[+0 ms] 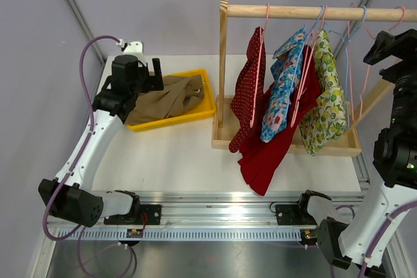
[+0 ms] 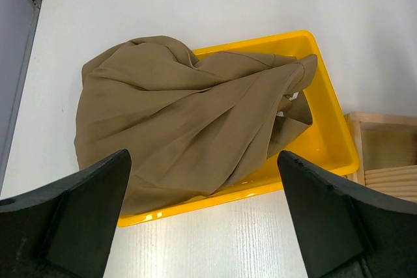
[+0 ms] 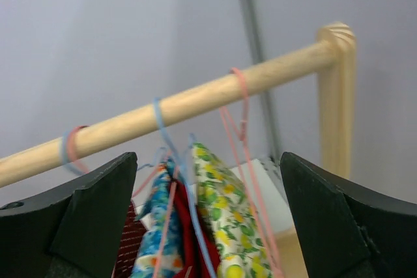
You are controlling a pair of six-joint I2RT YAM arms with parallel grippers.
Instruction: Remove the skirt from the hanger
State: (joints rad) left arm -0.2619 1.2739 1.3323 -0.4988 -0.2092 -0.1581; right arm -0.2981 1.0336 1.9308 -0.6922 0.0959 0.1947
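The blue hanger wire hangs exposed under the rod [image 1: 293, 12], so next my right gripper will go left in the top view and lower around that wire.
A tan skirt [image 1: 166, 99] lies crumpled in the yellow tray [image 1: 176, 120], spilling over the tray's left edge, with no hanger on it. My left gripper [image 1: 158, 77] hovers just above it, open and empty. In the left wrist view the skirt [image 2: 182, 122] fills the tray [image 2: 326, 122] between my left gripper's [image 2: 203, 155] wide-apart fingers. My right gripper [image 1: 376, 50] is up by the right end of the wooden rod [image 1: 293, 12], open and empty. The right wrist view shows a bare pink hanger [image 3: 241, 115] on the rod [image 3: 182, 105], in front of my right gripper [image 3: 208, 157].
Several garments hang on the rod: red polka-dot [image 1: 247, 89], blue floral [image 1: 283, 89], plain red [image 1: 273, 148] and lemon print [image 1: 329, 89]. The rack stands on a wooden base [image 1: 287, 146] right of the tray. An upright post [image 1: 223, 63] stands between tray and clothes.
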